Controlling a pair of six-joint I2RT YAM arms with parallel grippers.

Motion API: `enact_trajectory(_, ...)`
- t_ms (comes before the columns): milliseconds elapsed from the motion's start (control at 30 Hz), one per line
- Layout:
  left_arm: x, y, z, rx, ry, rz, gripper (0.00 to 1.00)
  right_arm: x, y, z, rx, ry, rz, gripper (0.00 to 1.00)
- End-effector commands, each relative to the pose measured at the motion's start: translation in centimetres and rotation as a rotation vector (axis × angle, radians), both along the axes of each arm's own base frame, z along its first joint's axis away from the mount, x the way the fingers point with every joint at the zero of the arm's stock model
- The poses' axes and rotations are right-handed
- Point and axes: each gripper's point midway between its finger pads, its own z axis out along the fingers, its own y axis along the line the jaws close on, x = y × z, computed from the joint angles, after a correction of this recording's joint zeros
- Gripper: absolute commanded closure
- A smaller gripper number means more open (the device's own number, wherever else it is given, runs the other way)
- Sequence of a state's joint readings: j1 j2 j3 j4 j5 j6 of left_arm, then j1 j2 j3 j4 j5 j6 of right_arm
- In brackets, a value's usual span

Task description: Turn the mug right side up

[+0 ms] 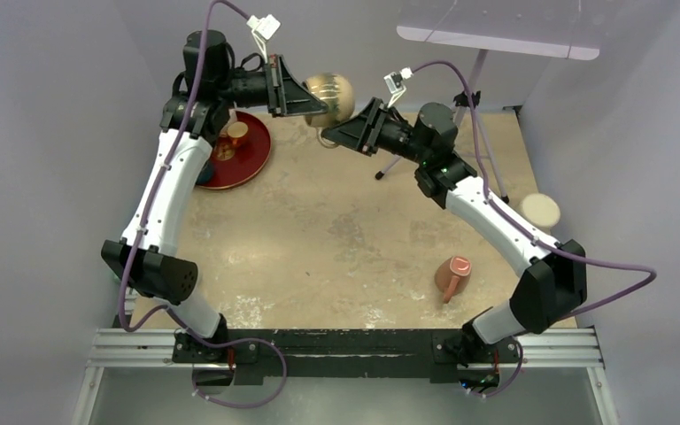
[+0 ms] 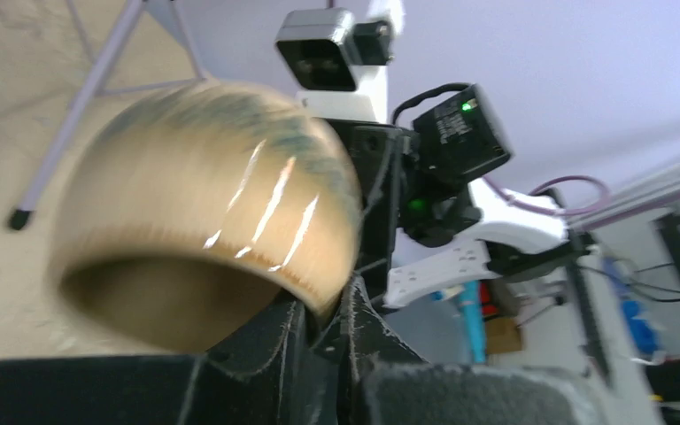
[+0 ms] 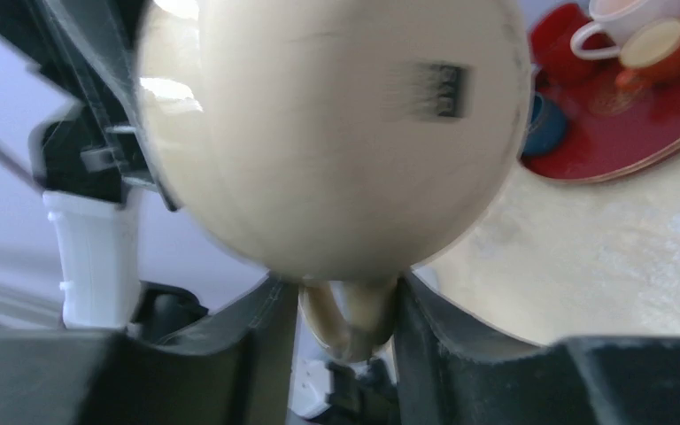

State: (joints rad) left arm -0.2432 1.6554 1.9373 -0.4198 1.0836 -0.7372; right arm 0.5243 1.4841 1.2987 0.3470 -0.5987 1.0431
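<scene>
My left gripper swings over the red plate's clear part [image 1: 227,168] next, below it and left in the top view, tilts down, lowers and releases the mug.
A glossy beige mug [image 1: 335,93] hangs in the air over the far middle of the table, held between both arms. My left gripper [image 1: 315,99] is shut on its rim: in the left wrist view the mug [image 2: 212,195] fills the left side, its opening facing down and toward the camera, with the rim pinched in the gripper [image 2: 341,305]. My right gripper [image 1: 336,133] comes from the lower right. In the right wrist view the mug's rounded body [image 3: 336,133] fills the top, and its handle [image 3: 354,323] sits between the fingers of the gripper [image 3: 345,310], which open to let go of it.
A red plate [image 1: 252,164] with small cups stands at the back left, also in the right wrist view [image 3: 637,133]. A pink mug [image 1: 452,274] lies on its side at the front right. A beige disc [image 1: 540,210] lies at the right edge. A tripod leg [image 1: 391,166] stands behind the right arm.
</scene>
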Motion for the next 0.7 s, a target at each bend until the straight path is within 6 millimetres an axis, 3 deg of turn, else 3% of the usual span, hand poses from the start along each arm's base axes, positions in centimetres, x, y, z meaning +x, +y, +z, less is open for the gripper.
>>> enact_trajectory(0, 2.8, 3.6, -4.9, 0.364, -0.162, 0.289, 1.00, 0.9, 0.5, 0.3, -0.109, -0.123, -0.055, 0.43)
enact_trajectory(133, 4.5, 8.2, -9.0, 0.659, -0.289, 0.398, 1.00, 2.5, 1.3, -5.0, -0.237, 0.006, -0.047, 0.35)
enact_trajectory(333, 7.3, 13.7, -15.3, 0.995, -0.276, 0.415, 1.00, 4.0, 0.4, -9.5, -0.367, 0.058, -0.129, 0.34)
enact_trajectory(400, 8.9, 16.2, -18.4, 1.077, -0.199, 0.394, 1.00, 4.2, -0.2, -10.4, -0.412, 0.064, -0.153, 0.34)
enact_trajectory(567, 12.6, 23.3, -23.5, 1.252, -0.064, 0.404, 1.00, 4.1, -1.7, -12.0, -0.491, 0.056, -0.206, 0.35)
enact_trajectory(667, 14.1, 25.0, -26.2, 1.348, -0.076, 0.348, 1.00, 4.0, -2.4, -12.5, -0.511, 0.054, -0.231, 0.35)
